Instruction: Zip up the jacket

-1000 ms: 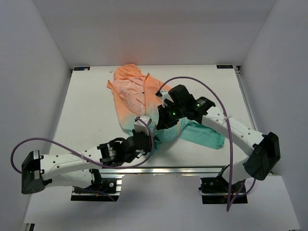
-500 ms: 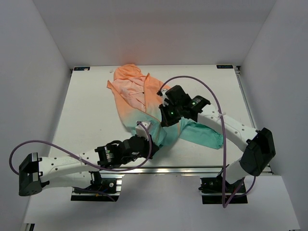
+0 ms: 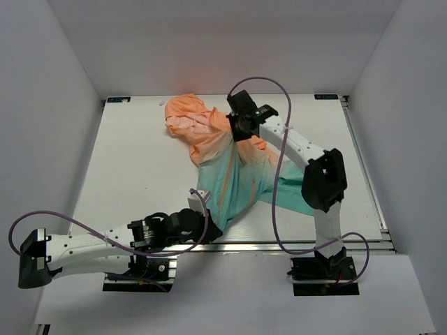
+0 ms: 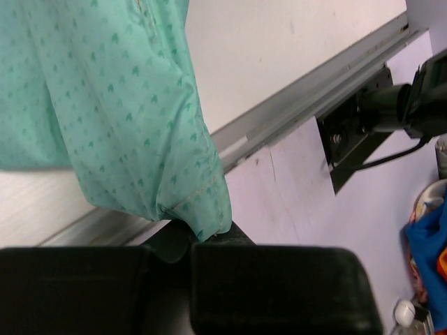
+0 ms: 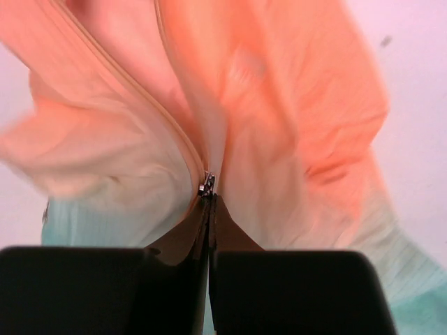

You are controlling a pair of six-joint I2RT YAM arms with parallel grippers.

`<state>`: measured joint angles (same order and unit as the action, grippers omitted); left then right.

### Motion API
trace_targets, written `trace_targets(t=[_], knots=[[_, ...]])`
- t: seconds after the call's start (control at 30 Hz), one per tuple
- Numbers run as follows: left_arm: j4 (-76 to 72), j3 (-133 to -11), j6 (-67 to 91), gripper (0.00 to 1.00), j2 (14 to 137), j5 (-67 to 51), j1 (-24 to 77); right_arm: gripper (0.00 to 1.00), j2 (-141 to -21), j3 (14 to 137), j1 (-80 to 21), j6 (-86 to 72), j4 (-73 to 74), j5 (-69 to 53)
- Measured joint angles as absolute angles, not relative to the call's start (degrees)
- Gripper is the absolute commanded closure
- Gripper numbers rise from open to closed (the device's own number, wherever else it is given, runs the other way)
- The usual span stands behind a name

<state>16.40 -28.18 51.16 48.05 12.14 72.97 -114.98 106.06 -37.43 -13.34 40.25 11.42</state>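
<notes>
The left gripper draws the jacket's teal hem [image 3: 221, 222] back past the metal bar [image 3: 262, 246] next, then opens there, as zipper tapes still spread apart beyond the pull.
The jacket [image 3: 223, 164] lies stretched from the far middle of the table to the near edge, peach-orange at the far end and teal at the near end. My left gripper [image 3: 201, 225] is shut on the teal hem [image 4: 199, 209] at the table's near edge. My right gripper [image 3: 237, 127] is shut on the metal zipper pull [image 5: 207, 183] up in the orange part. In the right wrist view the two zipper tapes [image 5: 143, 101] spread apart beyond the pull.
The metal rail [image 4: 293, 105] of the table's near edge runs right beside the left gripper. White walls [image 3: 63, 84] enclose the table on three sides. A teal sleeve [image 3: 297, 195] lies to the right of the jacket body.
My right gripper has moved far up the jacket toward the hood, with the zipper pull in it. My left gripper has drawn the hem toward the near edge. The jacket is now stretched out long.
</notes>
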Motion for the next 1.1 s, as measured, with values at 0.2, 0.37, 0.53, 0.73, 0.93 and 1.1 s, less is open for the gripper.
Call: trace_targets(t=[0.2, 0.37, 0.53, 0.73, 0.93, 1.1], knots=[[19.2, -26.8, 54.4, 1.0, 46.2, 10.4, 75.2, 1.0, -125.9, 121.7, -32.1, -11.5, 39.2, 15.8], [20.4, -24.7, 58.3, 1.0, 43.8, 8.2, 78.1, 1.0, -128.5, 124.5, -26.8, -10.1, 33.8, 18.7], [23.8, -22.7, 62.3, 1.0, 42.0, 6.4, 80.5, 1.0, -131.5, 128.6, -22.3, -7.7, 27.9, 21.0], [27.4, -23.2, 64.1, 1.0, 41.5, 7.2, 81.2, 1.0, -133.8, 131.1, -20.5, -4.1, 23.2, 20.5], [27.4, -23.4, 65.3, 1.0, 41.3, 7.7, 81.2, 1.0, -134.8, 132.1, -21.6, -0.1, 19.1, 21.4], [27.5, -23.4, 66.2, 1.0, 39.8, 9.4, 81.2, 1.0, -137.7, 133.1, -22.2, 4.6, 15.3, 24.5]])
